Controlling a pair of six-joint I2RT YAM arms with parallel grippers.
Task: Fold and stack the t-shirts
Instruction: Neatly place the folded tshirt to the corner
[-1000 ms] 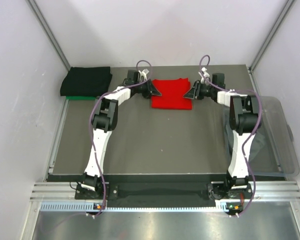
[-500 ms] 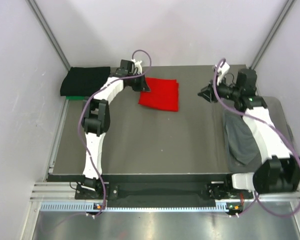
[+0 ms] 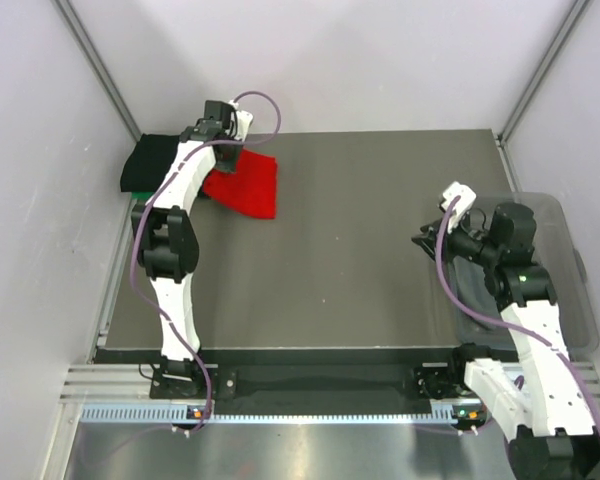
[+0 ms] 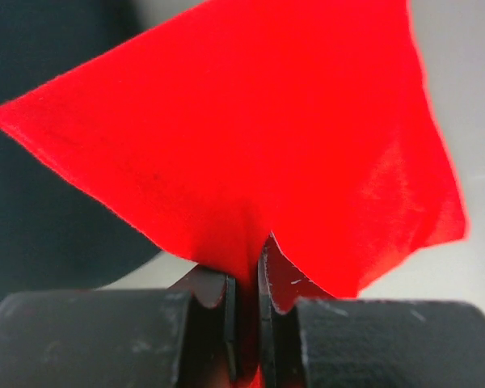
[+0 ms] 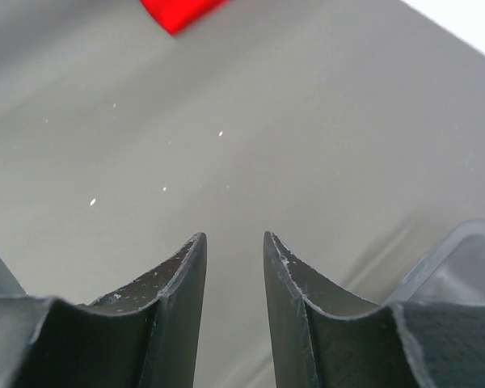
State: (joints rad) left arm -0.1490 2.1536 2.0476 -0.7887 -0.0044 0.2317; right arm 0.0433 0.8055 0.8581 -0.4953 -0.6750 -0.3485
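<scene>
I should move my left gripper to the left in the top view, over the folded black t-shirt (image 3: 158, 162) (image 4: 52, 198), and let go of the red t-shirt, because the stack is there.
The red t-shirt (image 3: 248, 186) is held at the back left of the table, its left edge next to the folded black t-shirt (image 3: 158, 162). A green t-shirt (image 3: 136, 199) peeks out under the black one. My left gripper (image 3: 225, 160) is shut on the red shirt's edge. In the left wrist view the red cloth (image 4: 259, 137) is pinched between the jaws of the gripper (image 4: 246, 279), with the black shirt (image 4: 48, 202) behind. My right gripper (image 3: 426, 240) hovers open and empty over the table's right side (image 5: 234, 242). A grey t-shirt (image 3: 472, 300) lies in the bin, partly hidden by my right arm.
A clear plastic bin (image 3: 565, 250) stands at the table's right edge; its corner shows in the right wrist view (image 5: 469, 259). White walls enclose the back and sides. A corner of the red shirt (image 5: 178, 12) shows far ahead of the right gripper.
My left gripper has pulled the red shirt left, up against the black shirt. My right gripper has let go of it and drawn back to the right, near the bin.
</scene>
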